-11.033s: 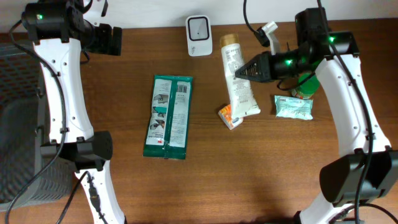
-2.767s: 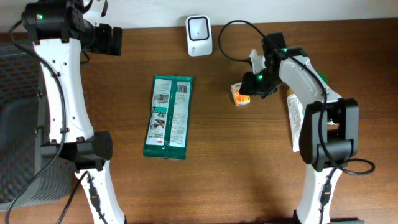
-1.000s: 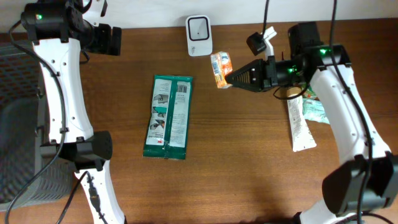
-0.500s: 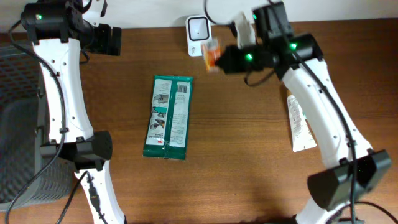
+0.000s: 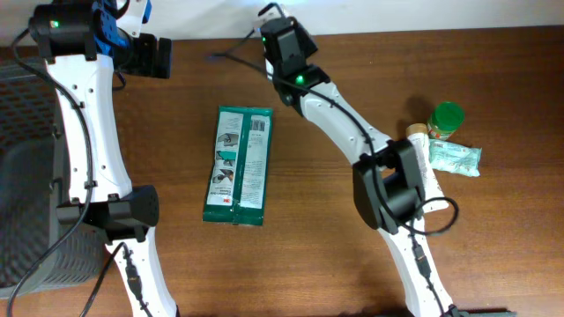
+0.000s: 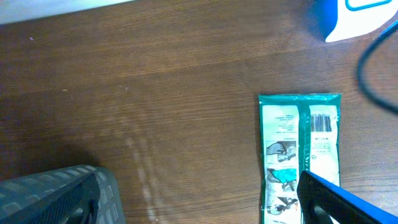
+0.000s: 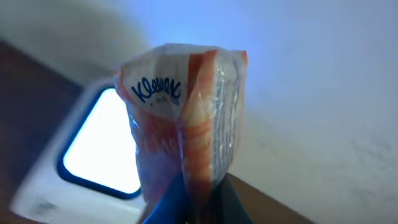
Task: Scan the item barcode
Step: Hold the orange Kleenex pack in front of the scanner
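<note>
I will next move my right gripper back and down beside the white tube, which lies to its right in the overhead view, and release the packet near other items.
An orange-and-white Kleenex tissue packet [image 7: 186,106] is pinched from below by my right gripper [image 7: 189,208], which is shut on it. It stands upright right in front of the white scanner [image 7: 93,149] and its bright window. From overhead, the right gripper [image 5: 282,40] reaches to the table's far edge and hides both packet and scanner. My left gripper [image 5: 152,57] hangs open at the far left, holding nothing; its view shows the open left gripper [image 6: 199,202] and a corner of the scanner [image 6: 354,15].
A green flat packet [image 5: 238,165] with a barcode lies mid-table, also in the left wrist view [image 6: 300,155]. At the right are a green-capped bottle [image 5: 445,119], a white tube [image 5: 426,172] and a teal-white pouch [image 5: 456,158]. A dark basket [image 5: 22,176] stands at the left.
The right arm has swung left and toward the far edge with the tissue packet, from right of the scanner to directly over it. The left arm has not moved.
</note>
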Motion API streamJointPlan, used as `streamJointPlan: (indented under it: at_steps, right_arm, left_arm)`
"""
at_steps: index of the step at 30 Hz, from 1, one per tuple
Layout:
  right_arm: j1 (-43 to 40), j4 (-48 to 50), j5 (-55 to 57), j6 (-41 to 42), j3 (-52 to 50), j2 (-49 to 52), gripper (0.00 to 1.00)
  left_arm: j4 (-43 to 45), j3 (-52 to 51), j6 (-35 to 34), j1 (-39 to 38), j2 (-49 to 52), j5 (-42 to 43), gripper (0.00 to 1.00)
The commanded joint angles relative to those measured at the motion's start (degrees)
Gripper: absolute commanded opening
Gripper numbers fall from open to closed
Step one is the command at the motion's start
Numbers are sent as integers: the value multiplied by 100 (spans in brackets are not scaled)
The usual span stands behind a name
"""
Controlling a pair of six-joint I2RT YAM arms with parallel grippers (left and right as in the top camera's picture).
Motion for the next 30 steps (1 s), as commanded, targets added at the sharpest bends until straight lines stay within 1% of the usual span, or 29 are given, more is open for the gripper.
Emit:
streamJointPlan:
  at_steps: [1,6,18,21,24,26,28,30]
  right_arm:
    - [-4,111,313,-798,39,103,4]
    - [-15,114,291,-1303,37,293,4]
    - [-11,131,96,-1196,52,236,4]
    - [-15,-59,-26,-579,52,-72,4]
    - [-17,-662,-409,-103,52,-527,4]
    - [-31,-1226,-684,385,52,-909,4]
    - [-133,-2197,-1362,1182,52,-1521,4]
    - [-251,-2953,-1862,1753,52,-1954,4]
  left_arm:
    - [9,17,52,35,-28,44,99]
    - [9,17,52,35,-28,44,99]
    - [9,17,50,35,-28,44,99]
    - [9,17,52,35,-28,44,99]
    - [11,17,52,35,-28,44,99]
    - [9,17,52,35,-28,44,99]
    - [9,17,52,35,-28,44,99]
    - [9,17,52,35,-28,44,99]
